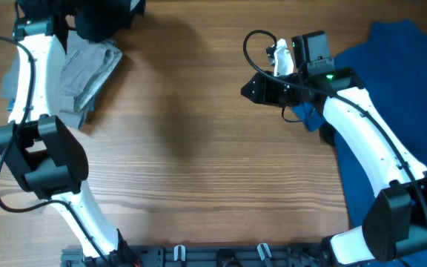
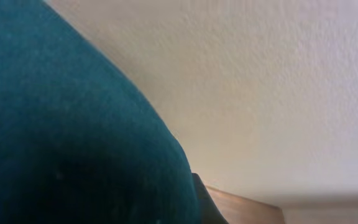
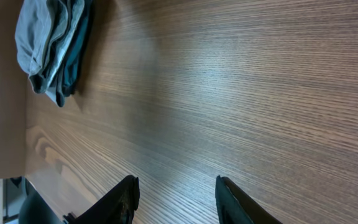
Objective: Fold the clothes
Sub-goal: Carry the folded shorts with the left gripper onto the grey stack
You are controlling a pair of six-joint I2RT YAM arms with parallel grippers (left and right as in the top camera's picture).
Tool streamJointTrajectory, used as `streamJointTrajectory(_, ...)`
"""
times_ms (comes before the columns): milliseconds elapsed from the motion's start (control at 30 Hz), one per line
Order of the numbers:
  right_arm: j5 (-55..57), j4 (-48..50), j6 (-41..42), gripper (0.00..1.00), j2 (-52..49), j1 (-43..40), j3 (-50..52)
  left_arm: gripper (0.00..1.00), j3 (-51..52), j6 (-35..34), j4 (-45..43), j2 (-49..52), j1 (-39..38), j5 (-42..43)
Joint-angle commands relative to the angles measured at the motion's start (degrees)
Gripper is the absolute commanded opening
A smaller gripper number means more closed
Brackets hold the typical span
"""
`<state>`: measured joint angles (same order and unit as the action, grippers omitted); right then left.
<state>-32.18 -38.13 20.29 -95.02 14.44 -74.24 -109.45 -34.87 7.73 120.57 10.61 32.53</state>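
Note:
The dark teal shorts (image 1: 113, 16) should be drawn back and down over the near part of the folded grey garment (image 1: 87, 70) by my left gripper to release them, because the garment's top is uncovered.
My left arm reaches to the far left corner, where its gripper (image 1: 80, 21) holds up a dark teal garment. In the left wrist view dark fabric (image 2: 61, 137) fills the left side and hides the jaws except one finger edge. A folded grey garment (image 1: 87, 70) lies on the table below it and also shows in the right wrist view (image 3: 48, 43). The bright blue T-shirt (image 1: 399, 59) lies spread at the right, under my right arm. My right gripper (image 1: 249, 90) is open and empty over bare wood, its fingers (image 3: 176, 193) apart.
The wooden table (image 1: 199, 163) spans the view. A rail with clips (image 1: 221, 256) runs along the front edge. The left wrist camera points past the table's edge at a pale wall (image 2: 278, 81).

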Motion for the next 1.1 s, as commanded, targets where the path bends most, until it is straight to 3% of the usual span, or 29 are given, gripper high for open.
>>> streamJointTrajectory(0, -1.25, -0.13, -2.32, 0.44, 0.39, 0.22, 0.0, 0.04, -0.92, -1.9, -1.16, 1.16, 0.22, -0.81)
streamJointTrajectory(133, -0.7, -0.33, -2.29, 0.44, 0.39, 0.22, 0.0, 0.04, -0.94, -2.99, -10.45, 1.84, -4.17, 4.04)
streamJointTrajectory(233, -0.68, -0.7, -2.32, 0.44, 0.39, 0.22, 0.0, 0.04, -0.92, -2.86, -8.5, 2.23, -5.64, 2.27)
streamJointTrajectory(400, -0.7, -0.76, -2.32, 0.44, 0.39, 0.22, 0.0, 0.04, -0.92, 4.48, 3.48, 2.99, -2.03, -2.21)
streamJointTrajectory(767, -0.2, -3.23, -3.8, 0.44, 0.39, 0.15, 0.0, 0.04, -0.94, 15.28, 26.16, -1.4, 12.22, 1.01)
streamJointTrajectory(867, 0.31, -3.3, -3.76, 0.44, 0.39, 0.15, 0.0, 0.04, -0.92, 18.43, 30.25, -4.66, 13.73, -2.69)
streamJointTrajectory(1000, 1.29, -3.48, -3.78, 0.44, 0.39, 0.15, 0.0, 0.04, -0.92, 23.12, 38.82, -5.16, 15.54, -14.45)
streamJointTrajectory(1067, 2.89, -3.52, -3.82, 0.44, 0.39, 0.15, 0.0, 0.04, -0.92, 24.24, 42.01, -5.2, 16.44, -14.67)
